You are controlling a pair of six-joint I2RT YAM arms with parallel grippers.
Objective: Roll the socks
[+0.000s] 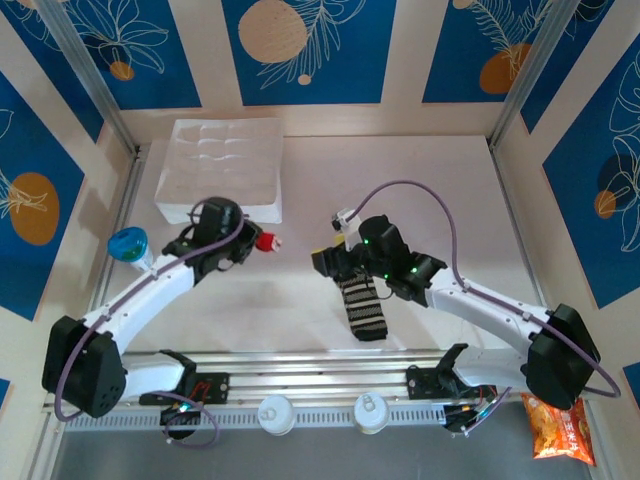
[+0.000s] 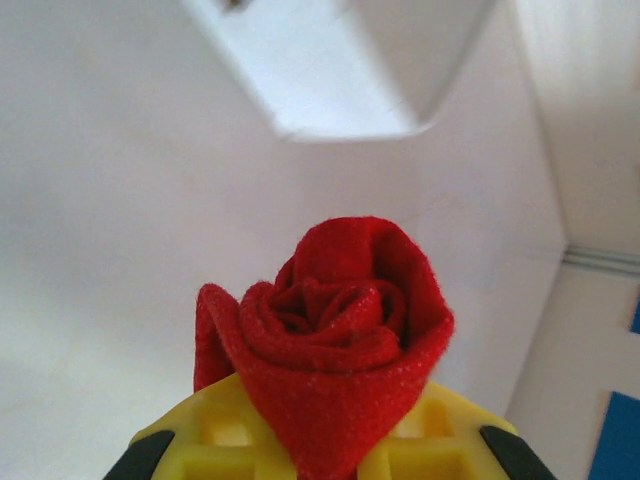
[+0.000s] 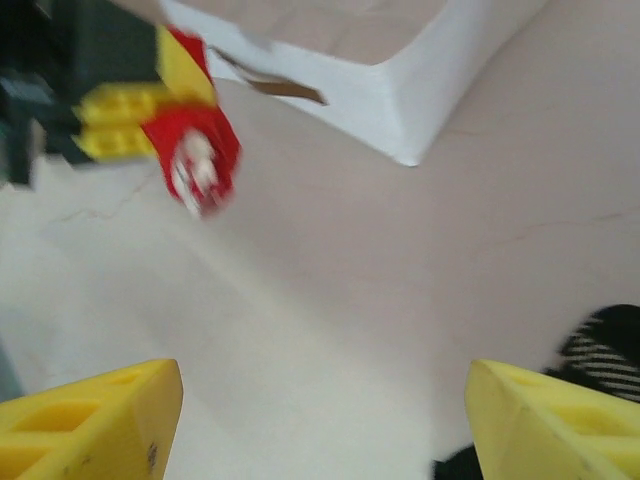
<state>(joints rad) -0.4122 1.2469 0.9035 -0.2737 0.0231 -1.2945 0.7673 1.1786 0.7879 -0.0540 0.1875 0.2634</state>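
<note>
The red sock is already rolled tight. My left gripper will go up and outward over the white tray's near corner [image 1: 262,197], then go down there to release the sock.
The small red sock [image 2: 335,330] is rolled into a tight spiral and pinched between the yellow fingers of my left gripper [image 1: 262,241], which holds it above the table, left of centre. The same red sock [image 3: 197,150] appears blurred at the upper left of the right wrist view. The striped black and grey sock [image 1: 364,306] lies flat on the table, its upper end hidden under my right gripper [image 1: 328,262]. That right gripper stands open, its yellow fingers [image 3: 95,420] wide apart over bare table, with the striped sock [image 3: 598,350] at the right edge.
A white moulded tray [image 1: 222,165] stands at the back left, its corner [image 2: 345,95] just ahead of the red sock. A blue and white object [image 1: 130,245] sits at the left wall. An orange snack bag [image 1: 560,430] lies off the table at the front right.
</note>
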